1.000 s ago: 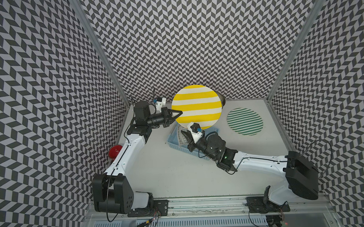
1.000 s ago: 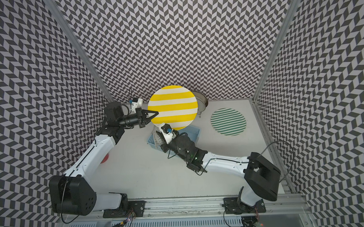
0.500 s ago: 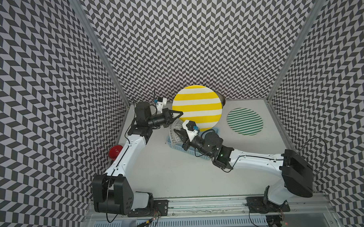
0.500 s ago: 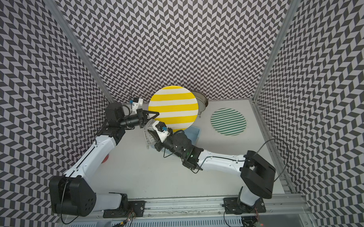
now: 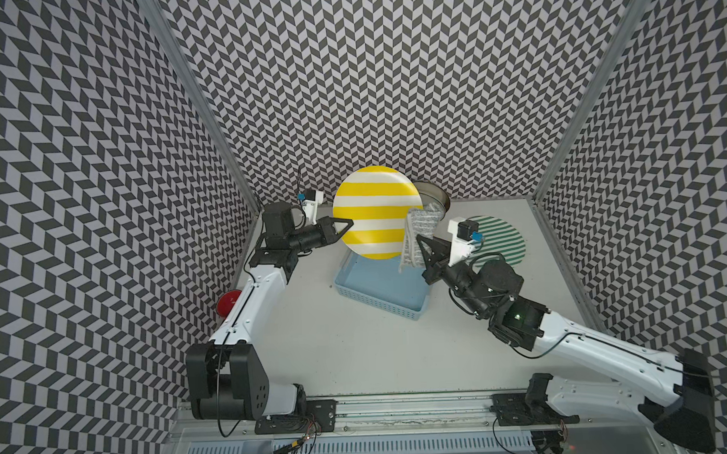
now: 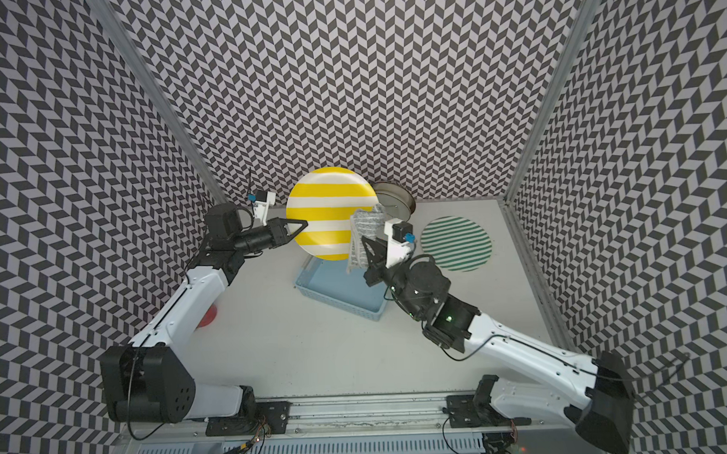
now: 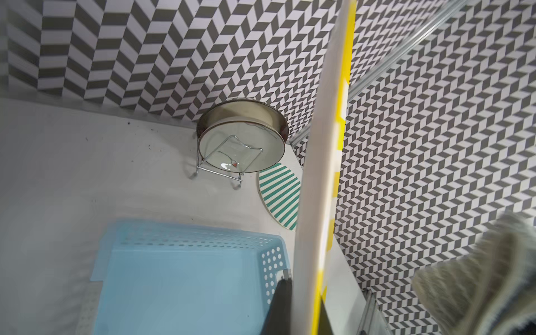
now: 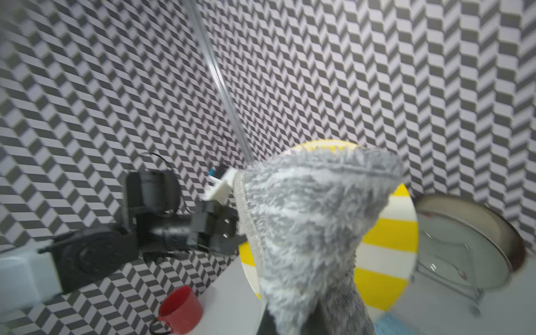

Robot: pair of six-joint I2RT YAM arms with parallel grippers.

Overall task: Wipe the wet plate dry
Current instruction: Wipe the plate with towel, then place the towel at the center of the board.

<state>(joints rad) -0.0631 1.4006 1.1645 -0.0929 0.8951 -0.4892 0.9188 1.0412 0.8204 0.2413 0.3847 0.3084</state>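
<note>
The bare tabletop beside the basket is clear, so my right gripper will next pull back from the plate and go down there to release the cloth.
A yellow-and-white striped plate stands on edge in the air above a blue basket. My left gripper is shut on its left rim; in the left wrist view the plate shows edge-on between the dark fingers of that gripper. My right gripper is shut on a grey fluffy cloth. The cloth hangs upright over the plate's right edge. In the right wrist view the cloth covers much of the plate and most of the right gripper.
The blue perforated basket lies under the plate. A green-striped plate lies flat at the back right. A round glass lid on a wire stand leans by the back wall. A red cup sits beside the left arm.
My right gripper has swung right with the cloth, from the plate's lower left to its right edge. The left gripper and plate have barely moved.
</note>
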